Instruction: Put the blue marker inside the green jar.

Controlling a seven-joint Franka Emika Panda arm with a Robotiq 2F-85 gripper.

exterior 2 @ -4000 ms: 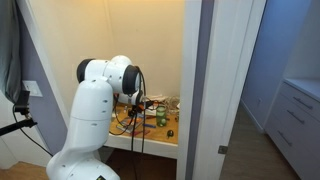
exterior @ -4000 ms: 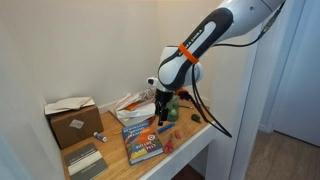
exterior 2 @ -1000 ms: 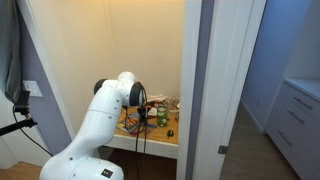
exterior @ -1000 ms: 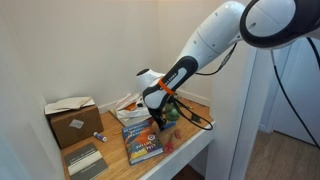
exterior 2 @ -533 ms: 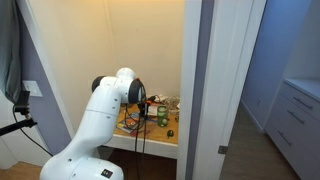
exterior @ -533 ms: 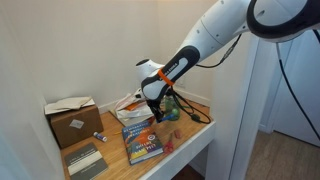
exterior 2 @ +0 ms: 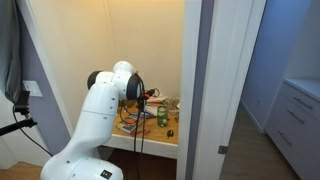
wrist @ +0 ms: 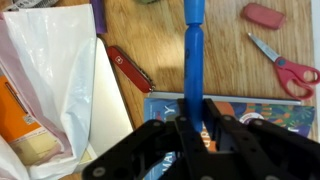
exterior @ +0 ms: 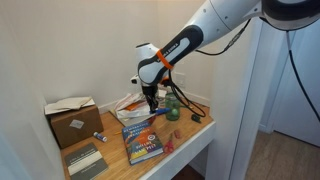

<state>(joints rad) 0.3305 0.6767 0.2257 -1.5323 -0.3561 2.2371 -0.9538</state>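
Note:
My gripper moves up and across with a turn over the green jar's opening (exterior: 173, 96) next.
The blue marker (wrist: 193, 55) is held roughly level in the air, and my gripper (wrist: 193, 108) is shut on one end of it. In the wrist view it points out over the top edge of a blue-covered book (wrist: 255, 115). In both exterior views the gripper (exterior: 149, 99) (exterior 2: 143, 104) is raised above the wooden tabletop (exterior: 190, 135). The green jar (exterior: 171, 103) (exterior 2: 162, 117) stands upright on the table, a short way to one side of the gripper. The jar does not show clearly in the wrist view.
Below the gripper lie a red pocket knife (wrist: 130, 68), red-handled scissors (wrist: 285, 65), a pink eraser (wrist: 263, 14) and a white plastic bag (wrist: 50, 80). A cardboard box (exterior: 72, 122) stands at the table's far end. Walls close in the alcove, and black cables trail near the jar.
The arm has gone down to the table beside the book and risen again, lifting the marker off the table. The jaws were open at first and have since shut on it.

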